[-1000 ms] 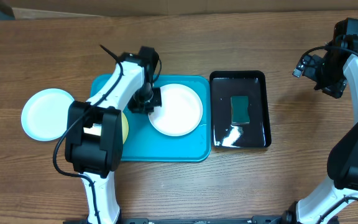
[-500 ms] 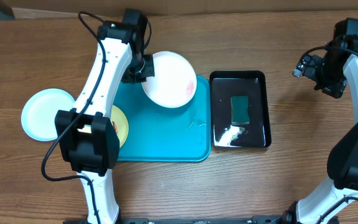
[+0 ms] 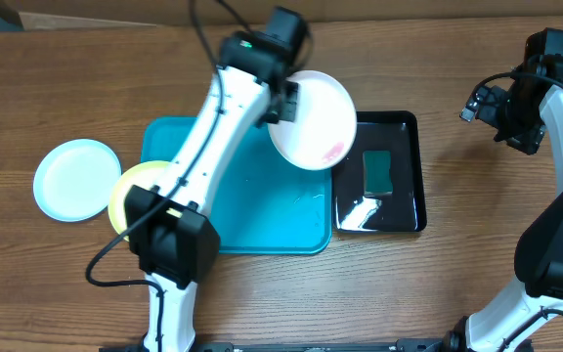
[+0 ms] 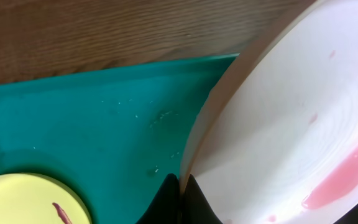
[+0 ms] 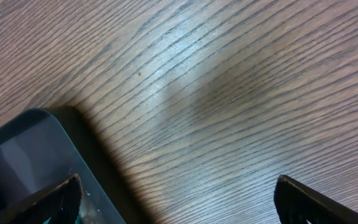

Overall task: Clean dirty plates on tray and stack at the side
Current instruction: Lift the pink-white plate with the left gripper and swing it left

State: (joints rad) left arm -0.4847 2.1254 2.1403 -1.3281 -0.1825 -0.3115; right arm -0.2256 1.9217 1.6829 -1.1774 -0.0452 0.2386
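Observation:
My left gripper swings left in the overhead view next and lowers to release the white plate's rim over the aqua plate (image 3: 74,179), uncovered beside the tray.
My left gripper (image 3: 283,103) is shut on the rim of the white plate (image 3: 314,119) and holds it in the air over the gap between the teal tray (image 3: 252,210) and the black tray (image 3: 404,200). The plate bears a pink-red smear and shows in the left wrist view (image 4: 284,124), pinched by the fingertips (image 4: 180,193). The pale yellow-green plate (image 3: 135,191) with a reddish smear (image 4: 62,213) lies on the teal tray's left edge. The aqua plate (image 3: 74,179) lies on the table left of the tray. My right gripper (image 5: 176,196) is open and empty over bare wood.
A green sponge (image 3: 377,172) lies in the glossy black tray, whose corner shows in the right wrist view (image 5: 23,162). The right arm (image 3: 526,108) is raised at the far right. Cardboard lies along the table's back edge (image 3: 96,18).
My left gripper lifted the white plate off the teal tray and carried it right toward the black tray. The yellow-green plate is still partly hidden by the left arm. The right arm has not moved.

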